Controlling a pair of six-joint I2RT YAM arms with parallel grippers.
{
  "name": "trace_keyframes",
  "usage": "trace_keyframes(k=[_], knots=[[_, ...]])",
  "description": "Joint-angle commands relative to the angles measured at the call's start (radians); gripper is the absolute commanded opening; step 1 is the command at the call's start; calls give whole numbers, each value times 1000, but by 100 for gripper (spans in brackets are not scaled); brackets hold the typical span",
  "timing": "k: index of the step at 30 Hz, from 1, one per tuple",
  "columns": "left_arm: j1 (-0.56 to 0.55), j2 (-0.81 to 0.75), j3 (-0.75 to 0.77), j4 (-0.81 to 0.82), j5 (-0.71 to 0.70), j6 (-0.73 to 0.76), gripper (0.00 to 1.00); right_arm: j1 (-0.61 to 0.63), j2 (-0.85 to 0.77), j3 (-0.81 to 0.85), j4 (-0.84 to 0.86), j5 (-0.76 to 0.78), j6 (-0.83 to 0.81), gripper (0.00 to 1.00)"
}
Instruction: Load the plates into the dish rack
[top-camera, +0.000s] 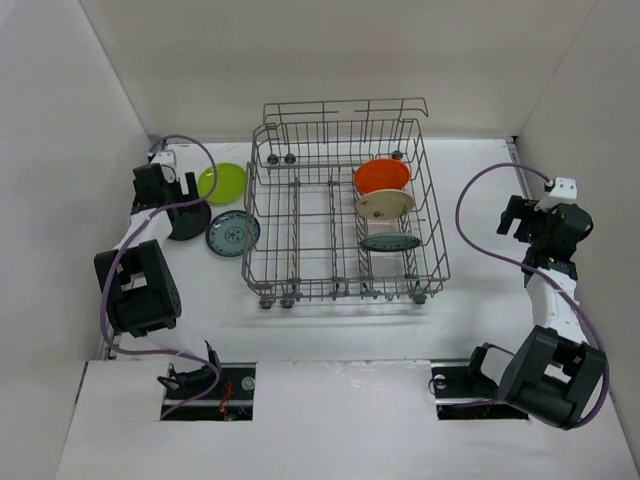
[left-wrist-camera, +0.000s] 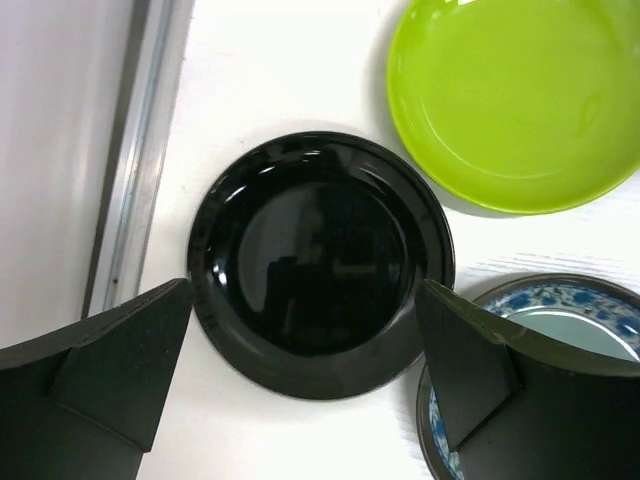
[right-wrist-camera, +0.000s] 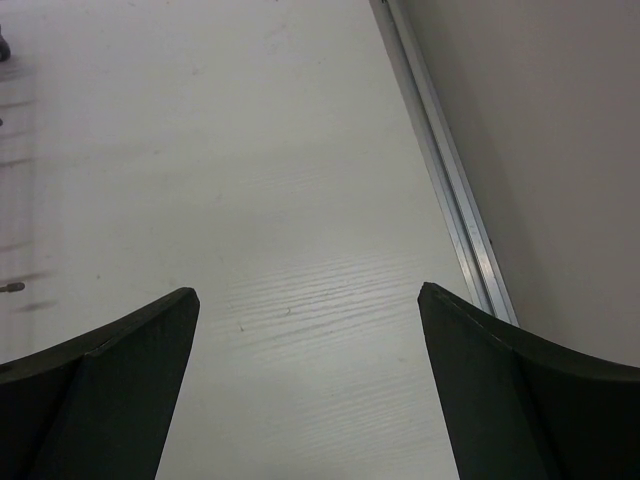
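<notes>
My left gripper moves back and toward the wall rail next, turns, and goes down onto the black plate's rail-side rim (left-wrist-camera: 204, 286), clear of other plates.
The grey wire dish rack (top-camera: 300, 262) stands mid-table. In its right rows stand an orange plate (top-camera: 382, 176), a cream plate (top-camera: 386, 204) and a teal patterned plate (top-camera: 390, 241). Left of the rack lie a lime green plate (top-camera: 222, 182), a teal patterned plate (top-camera: 232, 232) and a black plate (top-camera: 189, 220). My left gripper (top-camera: 172, 200) is open above the black plate (left-wrist-camera: 320, 262), which lies flat between the fingers; the lime plate (left-wrist-camera: 515, 100) and teal plate (left-wrist-camera: 570, 310) show beside it. My right gripper (right-wrist-camera: 308, 320) is open and empty over bare table, right of the rack (top-camera: 520, 215).
White walls enclose the table on the left, back and right. A metal rail runs along the left wall (left-wrist-camera: 130, 180) and the right wall (right-wrist-camera: 450, 190). Purple cables loop from both arms.
</notes>
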Motion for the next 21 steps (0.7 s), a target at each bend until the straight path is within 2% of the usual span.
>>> trace_keyframes(k=[1, 8, 15, 21], knots=[[39, -106, 56, -115, 36, -93, 92, 2, -8, 49, 41, -17, 11, 97], [120, -198, 8, -219, 54, -217, 90, 2, -7, 49, 31, -10, 6, 97], [245, -146, -33, -273, 175, -376, 73, 2, 7, 60, 19, -10, 2, 97], [303, -74, -10, -276, 214, -446, 60, 2, 18, 69, 10, -7, 0, 97]])
